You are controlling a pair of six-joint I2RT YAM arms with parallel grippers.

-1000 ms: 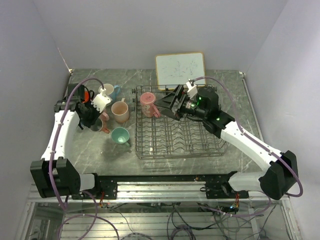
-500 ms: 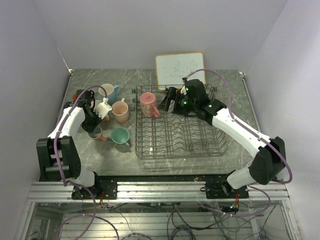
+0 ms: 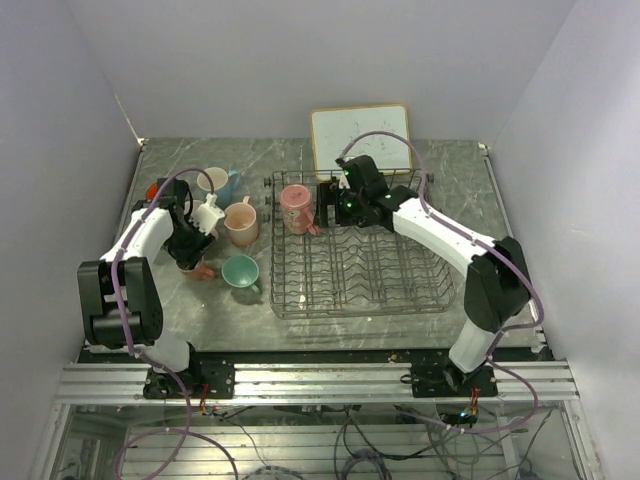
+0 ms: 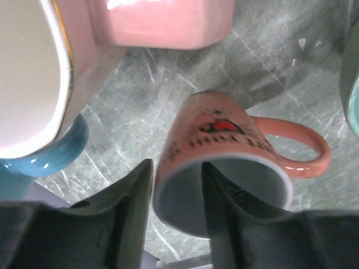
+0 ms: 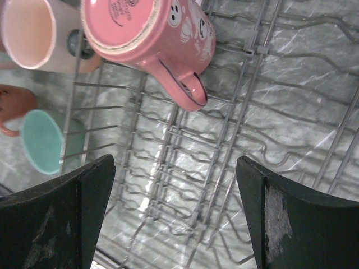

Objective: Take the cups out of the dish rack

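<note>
My right gripper will move down and to the left in the top view next, with its fingers on both sides of the pink cup's handle [image 3: 313,229] [image 5: 180,87], which sticks out free below it.
A salmon cup [image 4: 224,151] with a red heart print stands on the marble table. My left gripper [image 4: 178,171] is open and straddles its rim, one finger inside and one outside, with a sliver of space at the wall. From above, that cup [image 3: 200,268] sits just under the left gripper [image 3: 188,255]. A pink cup [image 5: 151,33] lies tilted in the dish rack [image 5: 247,112], handle toward me. My right gripper [image 5: 176,168] hangs wide open above the rack wires, short of that cup. In the top view the pink cup [image 3: 296,208] is in the dish rack's [image 3: 400,300] far left corner.
Left of the rack stand a peach cup [image 3: 241,222], a teal cup [image 3: 241,271] and a light blue cup [image 3: 222,183]. An orange-red cup [image 3: 152,190] shows behind the left arm. A wood-framed whiteboard [image 3: 360,138] leans behind the rack.
The left gripper brought the salmon cup down beside the teal one and its jaws parted. The right gripper swung left across the rack toward the pink cup.
</note>
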